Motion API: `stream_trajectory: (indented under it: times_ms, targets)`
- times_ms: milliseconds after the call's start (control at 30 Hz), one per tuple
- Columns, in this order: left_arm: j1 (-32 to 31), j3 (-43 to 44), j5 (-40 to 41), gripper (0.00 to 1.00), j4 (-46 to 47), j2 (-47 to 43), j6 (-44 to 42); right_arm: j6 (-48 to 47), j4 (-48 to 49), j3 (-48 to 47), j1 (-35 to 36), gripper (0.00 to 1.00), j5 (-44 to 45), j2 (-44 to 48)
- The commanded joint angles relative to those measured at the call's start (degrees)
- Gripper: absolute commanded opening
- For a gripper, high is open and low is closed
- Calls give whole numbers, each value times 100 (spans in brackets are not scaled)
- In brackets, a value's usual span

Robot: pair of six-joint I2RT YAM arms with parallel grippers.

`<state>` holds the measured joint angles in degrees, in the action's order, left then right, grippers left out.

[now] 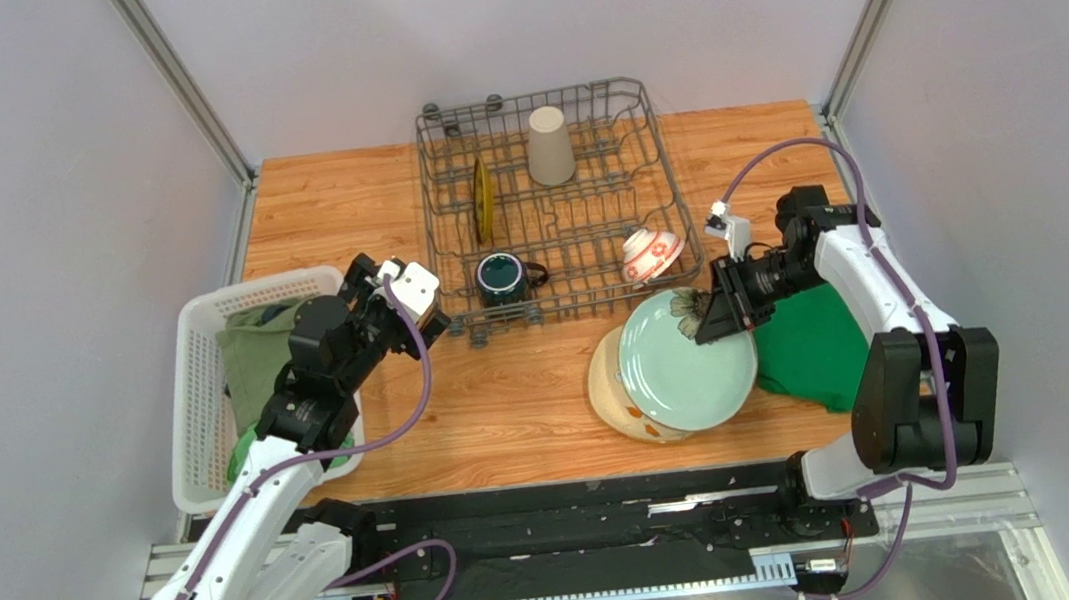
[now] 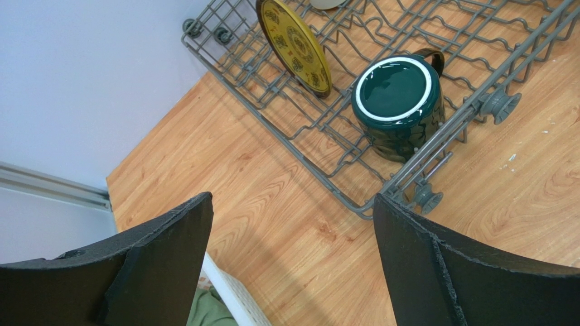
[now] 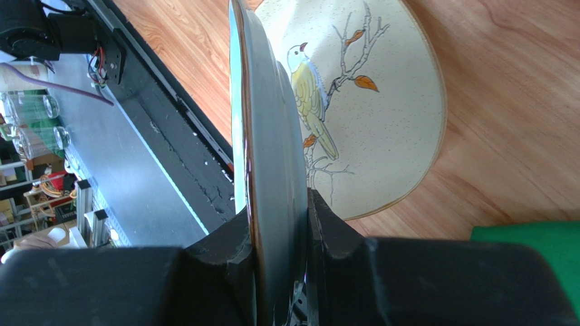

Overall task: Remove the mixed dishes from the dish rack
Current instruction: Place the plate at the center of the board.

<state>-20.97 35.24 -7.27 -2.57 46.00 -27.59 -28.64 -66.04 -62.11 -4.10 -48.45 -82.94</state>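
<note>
The pale green plate already hangs above a different plate that lies flat, so I will lower my right gripper toward the cream bird plate (image 1: 610,391) (image 3: 374,115) and let go of the pale green plate's rim there.
The dark grey dish rack (image 1: 447,205) stands at the back centre. In it are the yellow plate (image 1: 482,197) on edge, the beige tumbler (image 1: 549,145) upside down, the teal mug (image 1: 500,275) and the red-and-white bowl (image 1: 650,252). My right gripper (image 1: 726,306) is shut on the rim of the pale green plate (image 1: 684,362), holding it over the cream bird plate (image 1: 610,391) on the table. The green plate (image 3: 269,156) shows edge-on above the bird plate (image 3: 367,102). My left gripper (image 1: 405,303) is open and empty, left of the rack's near corner. The mug (image 2: 398,105) and yellow plate (image 2: 293,44) lie ahead of it.
A white slatted basket (image 1: 199,414) with green cloths stands at the left, under my left arm. A green cloth (image 1: 811,344) lies on the table at the right, under my right arm. Grey walls close in on both sides.
</note>
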Motion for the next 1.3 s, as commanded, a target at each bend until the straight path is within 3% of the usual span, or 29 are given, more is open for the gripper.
stream_trajectory:
  times_ms: [0, 633, 967, 1267]
  targets:
    - [14, 0, -117, 95, 11, -82, -115, 473, 372, 14, -30, 0, -324, -82]
    - [14, -70, -143, 95, 55, -126, -123, 966, 944, 181, -30, 1, 204, -434]
    - [14, -44, -143, 95, 28, -161, -159, 1062, 1032, 199, -12, 17, 432, -443]
    - [14, -44, -170, 95, 37, -126, -141, 1107, 1076, 208, -3, 22, 599, -469]
